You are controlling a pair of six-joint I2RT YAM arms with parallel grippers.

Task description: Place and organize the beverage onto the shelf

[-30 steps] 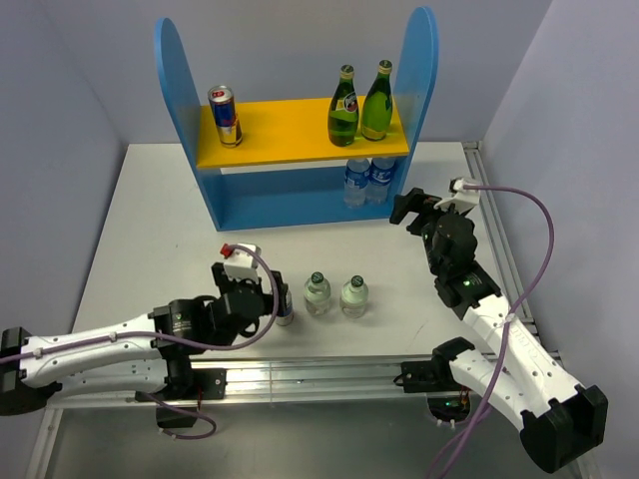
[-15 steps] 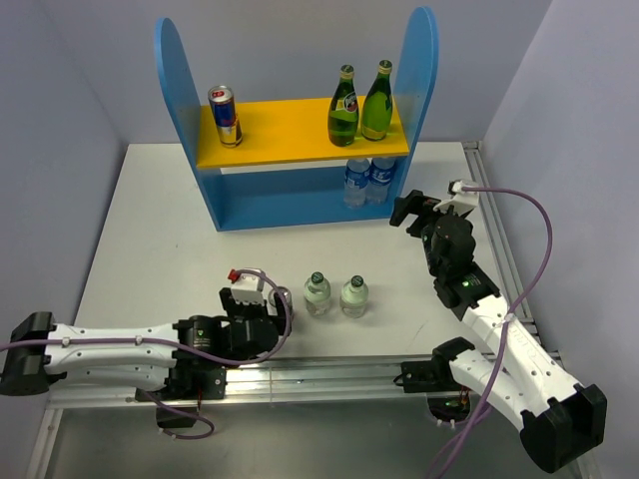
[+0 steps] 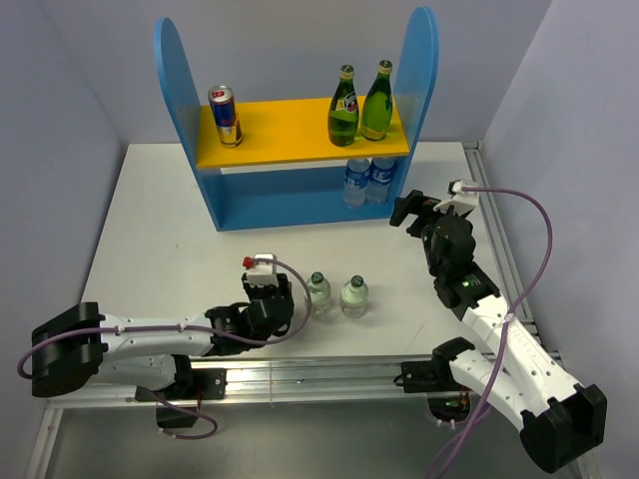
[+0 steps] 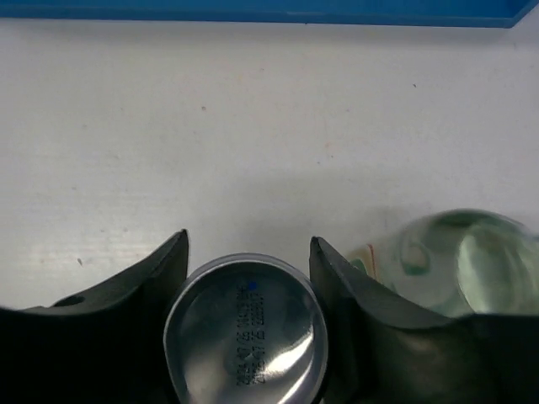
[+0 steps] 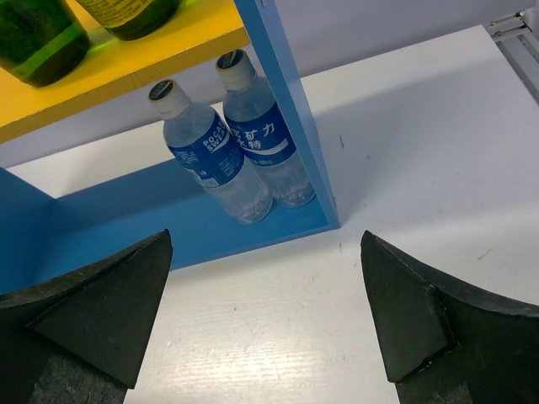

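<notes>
The left gripper should next move up and outward onto the yellow board beside the red-and-blue can and let go of the silver can (image 4: pixel 244 332) where that board is bare.
A silver can (image 4: pixel 244 332) sits between the fingers of my left gripper (image 4: pixel 248 244), its printed end facing the camera. Both fingers press its sides, so the gripper is shut on it. In the top view the left gripper (image 3: pixel 282 304) covers the can, just left of two small clear bottles (image 3: pixel 318 289) (image 3: pixel 353 294). One of them shows beside the right finger (image 4: pixel 472 261). The shelf (image 3: pixel 300 142) holds a red-and-blue can (image 3: pixel 225 116), two green bottles (image 3: pixel 343 108) and two water bottles (image 3: pixel 367 180). My right gripper (image 3: pixel 407 210) hangs open and empty before the shelf's right panel (image 5: pixel 278 93).
The two water bottles (image 5: pixel 206 151) (image 5: pixel 261 139) stand in the lower right corner of the shelf. A metal rail (image 3: pixel 319 374) runs along the table's near edge. Grey walls close in on the left, back and right.
My left arm has slid to the right, up to the can beside the small bottles, and its jaws have narrowed from wide open onto the can. The right arm has stayed still.
</notes>
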